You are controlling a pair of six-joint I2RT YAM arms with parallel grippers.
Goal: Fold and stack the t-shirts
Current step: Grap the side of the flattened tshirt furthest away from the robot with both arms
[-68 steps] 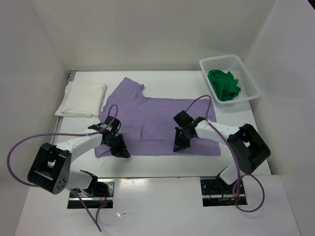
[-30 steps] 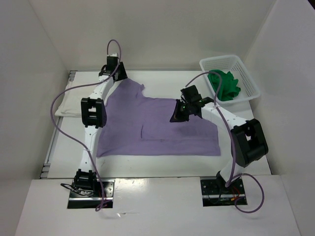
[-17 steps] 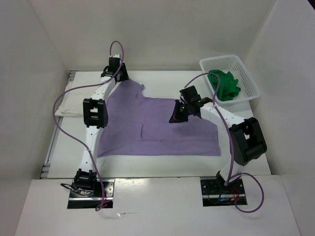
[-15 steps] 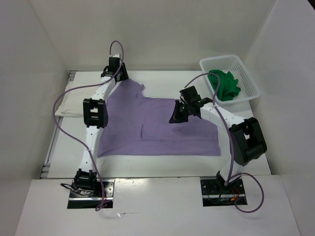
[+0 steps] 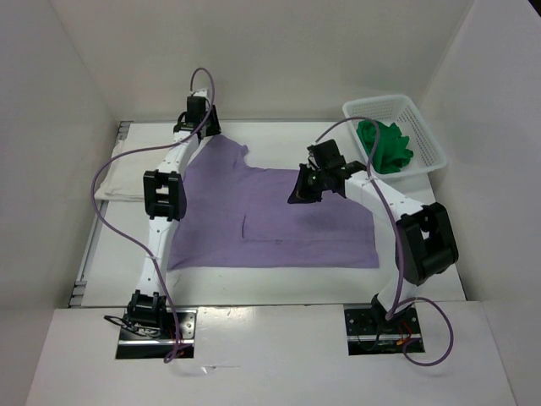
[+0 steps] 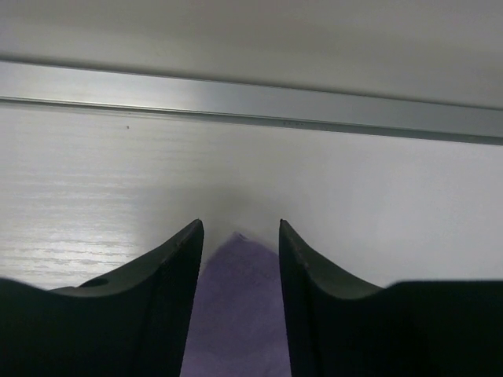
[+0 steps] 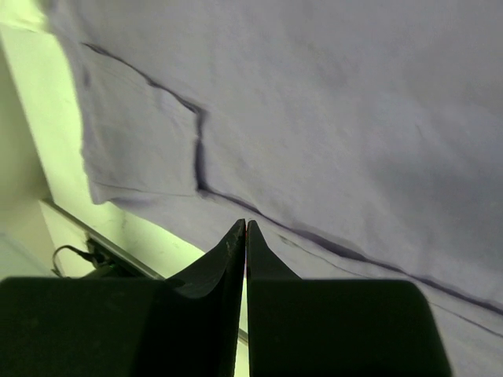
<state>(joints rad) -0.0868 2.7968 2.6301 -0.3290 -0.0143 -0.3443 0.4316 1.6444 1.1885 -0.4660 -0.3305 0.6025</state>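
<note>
The tip of the cloth lies between the open fingers, so my left gripper will lower and move slightly back onto the far corner of the lavender shirt next.
The lavender t-shirt (image 5: 270, 216) lies spread flat across the middle of the table. My left gripper (image 5: 204, 135) is stretched out to its far left corner. In the left wrist view its fingers (image 6: 240, 225) stand apart, open, with the tip of the purple cloth (image 6: 240, 314) lying on the table between them. My right gripper (image 5: 297, 197) hovers over the shirt's upper right part. Its jaws (image 7: 246, 224) are shut, with nothing in them, above the lavender cloth (image 7: 330, 102). The white t-shirt (image 5: 127, 173) lies folded at the left edge. The green t-shirt (image 5: 385, 145) is bunched in the basket.
The white lattice basket (image 5: 378, 101) stands at the far right corner. A metal rail (image 6: 251, 98) runs along the table's far edge, just beyond the left gripper. The left arm (image 5: 161, 194) lies along the shirt's left side. White walls enclose the table.
Both grippers have left the shirt's near hem and moved to its far side. In the last second the right gripper rose a little. The left fingers have opened wider round the corner.
</note>
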